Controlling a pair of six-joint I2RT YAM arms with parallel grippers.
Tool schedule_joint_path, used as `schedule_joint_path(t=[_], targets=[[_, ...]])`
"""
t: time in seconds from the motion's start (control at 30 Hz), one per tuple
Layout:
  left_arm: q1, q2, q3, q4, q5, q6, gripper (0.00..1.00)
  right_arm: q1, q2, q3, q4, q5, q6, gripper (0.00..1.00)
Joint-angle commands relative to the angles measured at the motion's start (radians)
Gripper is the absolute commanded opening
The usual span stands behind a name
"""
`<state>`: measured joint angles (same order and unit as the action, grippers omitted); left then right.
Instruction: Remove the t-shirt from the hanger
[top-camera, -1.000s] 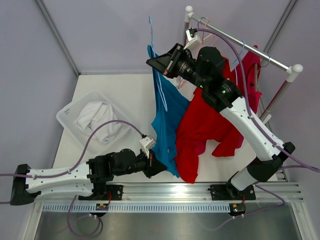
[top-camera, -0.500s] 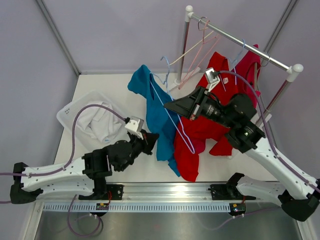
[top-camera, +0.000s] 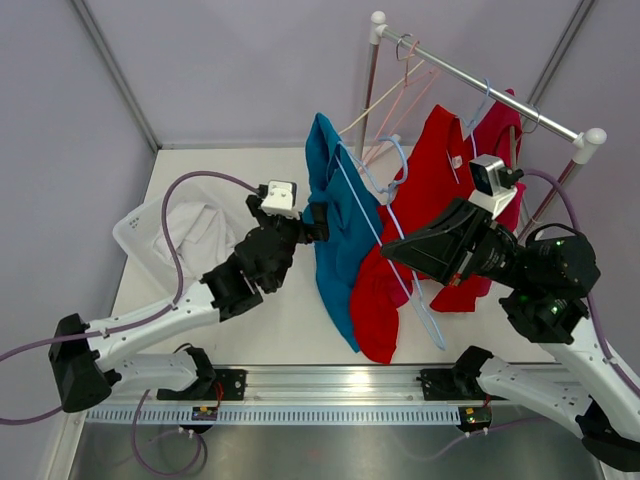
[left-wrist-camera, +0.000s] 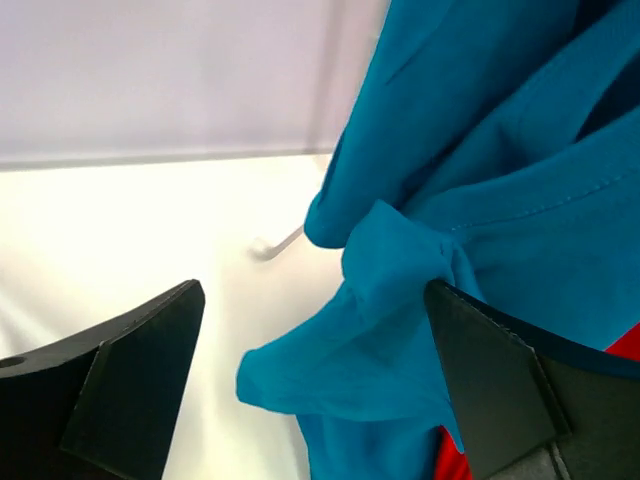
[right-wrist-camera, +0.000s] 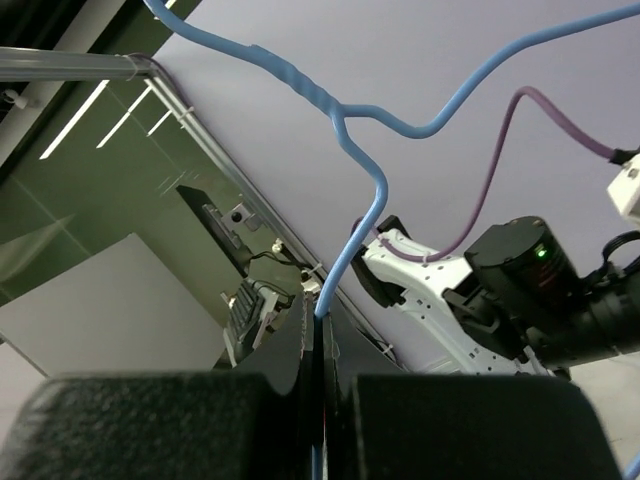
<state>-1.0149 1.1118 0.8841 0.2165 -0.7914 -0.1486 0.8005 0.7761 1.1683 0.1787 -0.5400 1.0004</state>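
Next, my left gripper moves up and away from my base, further in over the loose blue fold (top-camera: 319, 213) (left-wrist-camera: 362, 338).
The blue t-shirt (top-camera: 335, 225) hangs bunched from the far end of a light-blue wire hanger (top-camera: 425, 309). My right gripper (top-camera: 388, 247) is shut on that hanger's wire. In the right wrist view the wire (right-wrist-camera: 362, 200) runs up out of the shut right gripper (right-wrist-camera: 320, 325). My left gripper (top-camera: 317, 227) is at the shirt's left edge and stands open. In the left wrist view a loose fold of the blue shirt (left-wrist-camera: 350, 350) lies inside the open left gripper (left-wrist-camera: 315, 375), against the right finger (left-wrist-camera: 490, 380) and apart from the left one.
A clothes rack (top-camera: 480, 80) at the back right carries red t-shirts (top-camera: 430, 200) and pink hangers (top-camera: 395, 100). A white basket (top-camera: 135, 228) with white cloth sits at the left of the table. The red shirts hang to the right of the blue one.
My left gripper has opened, come up to the blue shirt and moved away from the near edge. My right gripper has carried the hanger toward the near right.
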Motion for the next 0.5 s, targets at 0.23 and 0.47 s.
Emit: schedule_joint_path(t=[0.23,0.47], targets=[[0.044,0.177,0.214,0.216,0.286,0.093,0.77,0.016,-0.066,-0.025,0.159,-0.106,0.084,0.00],[0.061,0.132,0.315,0.158,0.261,0.196,0.00,0.017,-0.093,-0.062,0.174,-0.135,0.095,0.00]])
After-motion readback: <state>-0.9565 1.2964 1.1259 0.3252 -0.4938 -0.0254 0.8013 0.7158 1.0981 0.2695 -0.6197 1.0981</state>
